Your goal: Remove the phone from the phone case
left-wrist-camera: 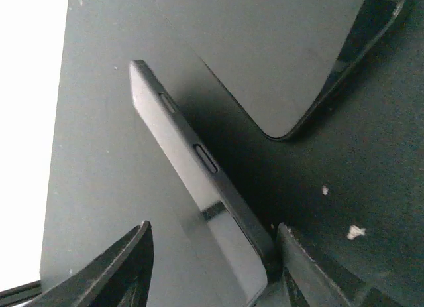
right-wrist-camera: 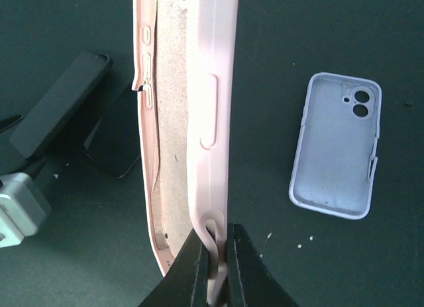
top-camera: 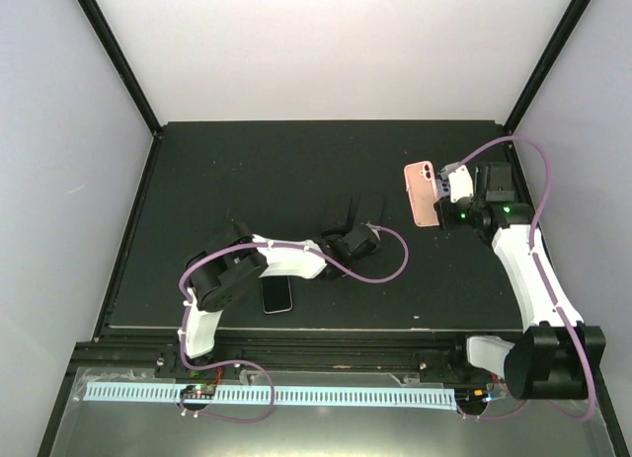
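The pink case [right-wrist-camera: 199,88] is already hanging empty, so the robot's right gripper will next lower it onto the bare mat [right-wrist-camera: 262,138] beside the lavender case and let go of the pink case's rim.
The pink phone case [right-wrist-camera: 199,88] hangs upright and empty, its beige lining showing. My right gripper [right-wrist-camera: 216,231] is shut on its long side rim. From above, the case [top-camera: 423,192] is held over the table's right side at the right gripper [top-camera: 446,195]. A dark phone [left-wrist-camera: 185,154] stands tilted on its edge between the fingers of my left gripper [left-wrist-camera: 213,226]. It leans against the right finger [left-wrist-camera: 298,260] with a wide gap to the left one. From above, that phone [top-camera: 339,216] is at mid-table, just beyond the left gripper [top-camera: 348,234], which is open.
A second dark phone [left-wrist-camera: 291,61] lies flat just past the tilted one. Another phone [top-camera: 277,294] lies beside the left arm's elbow. An empty lavender case [right-wrist-camera: 338,144] lies face up on the black mat [top-camera: 247,171]. Black frame posts stand at the back corners.
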